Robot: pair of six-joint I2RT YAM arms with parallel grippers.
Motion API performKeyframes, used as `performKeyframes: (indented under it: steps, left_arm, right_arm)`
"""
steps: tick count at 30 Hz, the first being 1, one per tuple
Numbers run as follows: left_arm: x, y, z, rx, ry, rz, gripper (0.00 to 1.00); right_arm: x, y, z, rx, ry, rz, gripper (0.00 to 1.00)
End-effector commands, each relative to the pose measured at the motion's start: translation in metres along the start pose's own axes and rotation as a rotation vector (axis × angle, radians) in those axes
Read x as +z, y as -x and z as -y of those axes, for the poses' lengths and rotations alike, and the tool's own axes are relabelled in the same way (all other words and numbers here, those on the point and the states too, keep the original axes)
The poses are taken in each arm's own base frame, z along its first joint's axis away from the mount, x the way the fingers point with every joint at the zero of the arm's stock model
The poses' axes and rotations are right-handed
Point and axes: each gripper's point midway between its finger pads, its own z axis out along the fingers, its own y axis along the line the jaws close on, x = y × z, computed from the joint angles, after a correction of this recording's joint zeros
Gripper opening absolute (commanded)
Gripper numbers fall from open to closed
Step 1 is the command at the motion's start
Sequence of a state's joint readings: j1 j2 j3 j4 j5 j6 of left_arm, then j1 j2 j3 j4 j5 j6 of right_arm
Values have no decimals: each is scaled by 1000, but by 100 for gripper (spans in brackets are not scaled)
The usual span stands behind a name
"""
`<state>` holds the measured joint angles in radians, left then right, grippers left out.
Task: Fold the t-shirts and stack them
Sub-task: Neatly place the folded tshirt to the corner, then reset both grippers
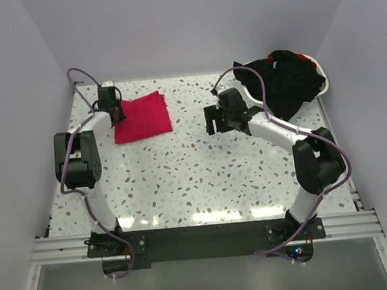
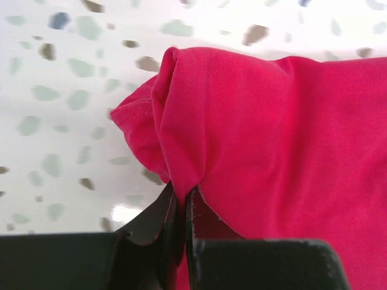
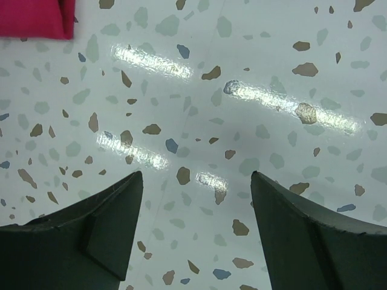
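I should next drag the red t-shirt onto the free part of the table and let go of it, because bare table by the panel (image 1: 80, 107) (image 2: 54, 133) is to the left of my left gripper in the top view.
A folded pinkish-red t-shirt (image 1: 143, 117) lies at the back left of the table. My left gripper (image 1: 115, 111) is shut on its left edge; in the left wrist view the red t-shirt's fabric (image 2: 254, 133) is pinched between the closed fingertips of the left gripper (image 2: 180, 194) and bunches up there. A heap of black t-shirts (image 1: 284, 81) fills the white basket (image 1: 322, 83) at the back right. My right gripper (image 1: 215, 123) is open and empty over bare table mid-right (image 3: 196, 175). A corner of the red t-shirt (image 3: 36, 18) shows in the right wrist view.
The table (image 1: 196, 178) is white with speckles, walled by pale panels at the left, back and right. The arm bases sit on a black rail (image 1: 201, 238) at the near edge.
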<state>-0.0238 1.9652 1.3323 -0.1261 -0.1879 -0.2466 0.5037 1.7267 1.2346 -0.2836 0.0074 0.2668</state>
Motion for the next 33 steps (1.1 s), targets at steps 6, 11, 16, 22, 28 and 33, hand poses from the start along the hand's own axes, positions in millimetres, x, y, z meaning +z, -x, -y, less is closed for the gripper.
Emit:
performKeyframes:
  steps: [6,11,16,22,28,33]
  left_arm:
    - [-16,31,-98,49,222,6,0]
    - [-27,39,-144,42,305,13,0]
    - [-38,45,-171,31,393,7,16]
    - [-73,67,-180,-75,433,94,86]
    - [-122,91,-133,-110,351,257,100]
    - [-171,97,-59,-98,213,407,100]
  right_arm:
    - [-9,29,-14,-29,54,71,76]
    - [-11,27,-15,-31,57,70,76]
    - [-14,26,-14,-32,54,70,76]
    - [-31,30,-12,-29,47,101,76]
    - [-50,34,-8,-25,32,142,76]
    - [-68,41,-2,-26,6,201,77]
